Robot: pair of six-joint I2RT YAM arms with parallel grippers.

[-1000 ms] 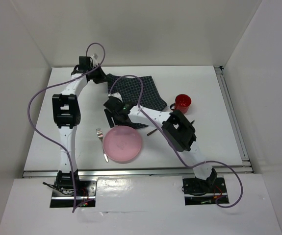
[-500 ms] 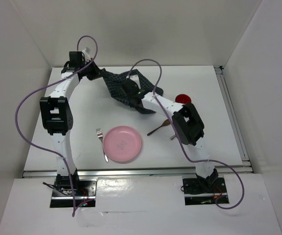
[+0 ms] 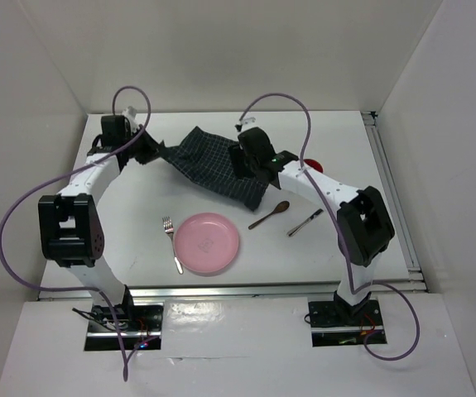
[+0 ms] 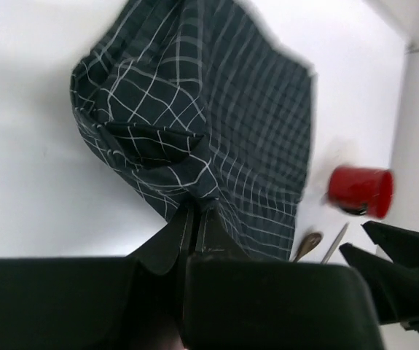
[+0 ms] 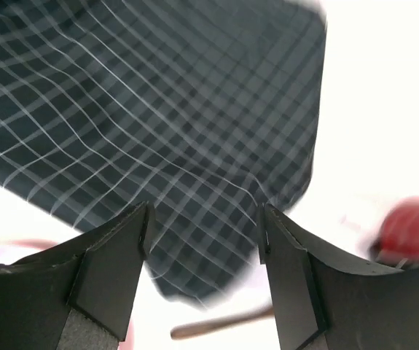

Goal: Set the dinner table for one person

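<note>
I will next draw my right gripper back and lower it onto the mat's near corner by the wooden spoon, since only my left gripper holds the cloth.
The white dinner table (image 3: 353, 231) carries a dark navy checked cloth mat (image 3: 209, 161), rumpled at the back middle. My left gripper (image 3: 156, 151) is shut on the mat's left corner; the left wrist view shows the cloth (image 4: 194, 124) pinched between the closed fingers (image 4: 167, 240). My right gripper (image 3: 246, 169) is open and empty just above the mat's right part, and its wrist view shows the cloth (image 5: 158, 109) below the spread fingers (image 5: 114, 255). A pink plate (image 3: 208, 242) sits at the front with a fork (image 3: 171, 240) on its left.
A wooden spoon (image 3: 269, 214) and a knife (image 3: 305, 222) lie right of the plate. A red cup (image 3: 313, 166) stands behind my right arm, also seen in the left wrist view (image 4: 360, 190). White walls enclose the table; a metal rail (image 3: 395, 198) runs along its right edge.
My left gripper has pulled the mat's corner to the left. My right gripper has moved from near the plate to the back right over the mat. The mat is now stretched and lifted.
</note>
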